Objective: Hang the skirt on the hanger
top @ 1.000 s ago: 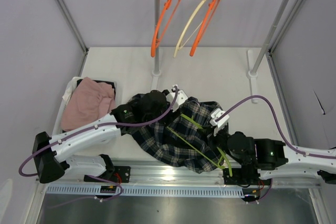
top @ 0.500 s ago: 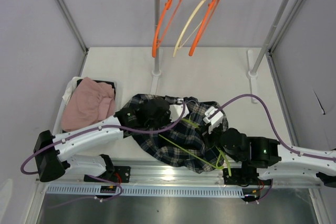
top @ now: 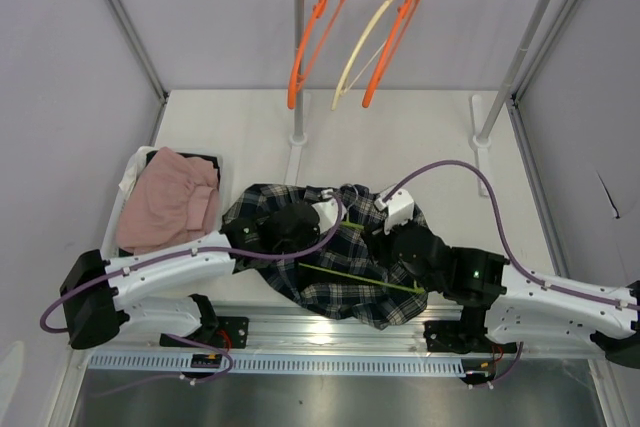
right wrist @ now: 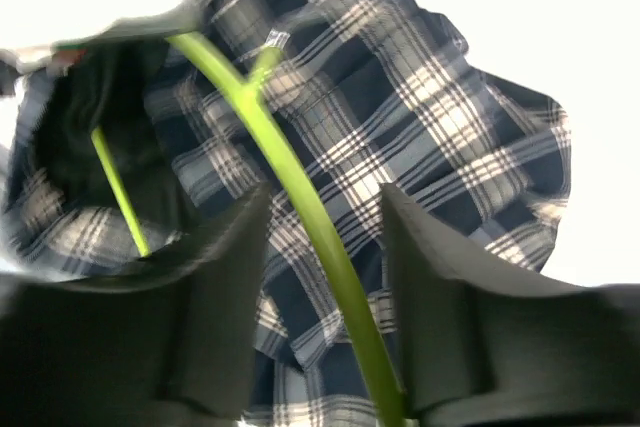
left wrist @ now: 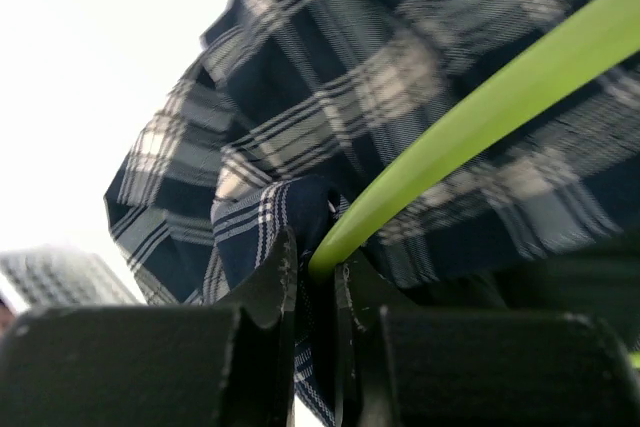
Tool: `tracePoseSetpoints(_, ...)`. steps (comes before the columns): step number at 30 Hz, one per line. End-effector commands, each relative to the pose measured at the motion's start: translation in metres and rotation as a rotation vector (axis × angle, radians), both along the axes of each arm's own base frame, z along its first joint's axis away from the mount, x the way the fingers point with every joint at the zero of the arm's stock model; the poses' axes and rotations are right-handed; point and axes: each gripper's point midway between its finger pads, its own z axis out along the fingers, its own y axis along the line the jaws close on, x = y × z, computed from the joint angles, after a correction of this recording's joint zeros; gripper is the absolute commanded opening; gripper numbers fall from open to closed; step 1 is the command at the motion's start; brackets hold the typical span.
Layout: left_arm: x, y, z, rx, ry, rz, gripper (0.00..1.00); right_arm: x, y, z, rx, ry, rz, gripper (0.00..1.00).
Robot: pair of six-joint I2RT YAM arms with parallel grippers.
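Note:
Next, my left gripper will swing toward the bin, then return and release the hanger's end at the skirt's fold (left wrist: 268, 215), as that fold lies against its finger.
A navy and white plaid skirt (top: 322, 292) lies crumpled at the table's near middle, with a lime green hanger (top: 372, 280) lying across it. The arms reach over its left and right parts. In the left wrist view my left gripper (left wrist: 318, 265) is shut, its tips nipping the end of the green hanger (left wrist: 470, 117), and a fold of the skirt (left wrist: 262, 222) lies against the left finger. My right gripper (right wrist: 325, 237) stands open over the skirt (right wrist: 430, 117). The hanger's bar (right wrist: 300, 197) runs loose between its fingers.
A clothes rack (top: 298, 77) stands at the back with two orange hangers (top: 318, 32) and a cream one (top: 362, 47) on its rail. A pink garment (top: 170, 199) fills a bin at the left. A metal rail (top: 330, 329) runs along the near edge.
My left gripper came down over the skirt's left part and closed. My right gripper slid left and farther over the skirt and opened off the hanger, which now lies flatter.

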Motion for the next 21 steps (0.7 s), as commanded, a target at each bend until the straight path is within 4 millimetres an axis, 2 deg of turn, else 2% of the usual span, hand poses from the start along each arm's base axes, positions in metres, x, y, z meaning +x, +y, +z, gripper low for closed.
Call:
tracePoseSetpoints(1, 0.05, 0.011, 0.069, -0.451, -0.221, 0.477, 0.0, 0.01, -0.005, 0.011, 0.091, 0.071, -0.121, 0.59)
tracePoseSetpoints(2, 0.054, 0.027, 0.065, -0.424, -0.27, 0.549, 0.0, 0.011, -0.01, 0.008, 0.072, 0.086, -0.142, 0.7)
tracePoseSetpoints(3, 0.056, 0.032, 0.066, -0.422, -0.292, 0.577, 0.0, 0.013, -0.012, 0.017, 0.105, 0.098, -0.169, 0.74)
tracePoseSetpoints(5, 0.061, 0.046, 0.066, -0.411, -0.343, 0.646, 0.0, 0.017, -0.023, 0.019, 0.099, 0.12, -0.211, 0.81)
tracePoseSetpoints(6, 0.062, 0.05, 0.066, -0.408, -0.356, 0.665, 0.0, 0.02, -0.028, 0.031, 0.124, 0.116, -0.242, 0.83)
tracePoseSetpoints(9, 0.066, 0.061, 0.065, -0.411, -0.374, 0.715, 0.0, 0.026, -0.058, 0.034, 0.151, 0.164, -0.391, 0.85)
tracePoseSetpoints(13, 0.072, 0.074, 0.061, -0.412, -0.354, 0.799, 0.0, 0.014, -0.088, 0.03, 0.222, 0.234, -0.483, 0.81)
tracePoseSetpoints(18, 0.079, 0.09, 0.057, -0.374, -0.339, 0.869, 0.0, 0.0, -0.097, 0.004, 0.267, 0.301, -0.483, 0.76)
tracePoseSetpoints(20, 0.084, 0.091, 0.056, -0.379, -0.319, 0.892, 0.0, -0.004, -0.095, -0.003, 0.281, 0.317, -0.462, 0.74)
tracePoseSetpoints(21, 0.084, 0.092, 0.054, -0.367, -0.314, 0.896, 0.0, -0.008, -0.086, -0.004, 0.3, 0.336, -0.413, 0.72)
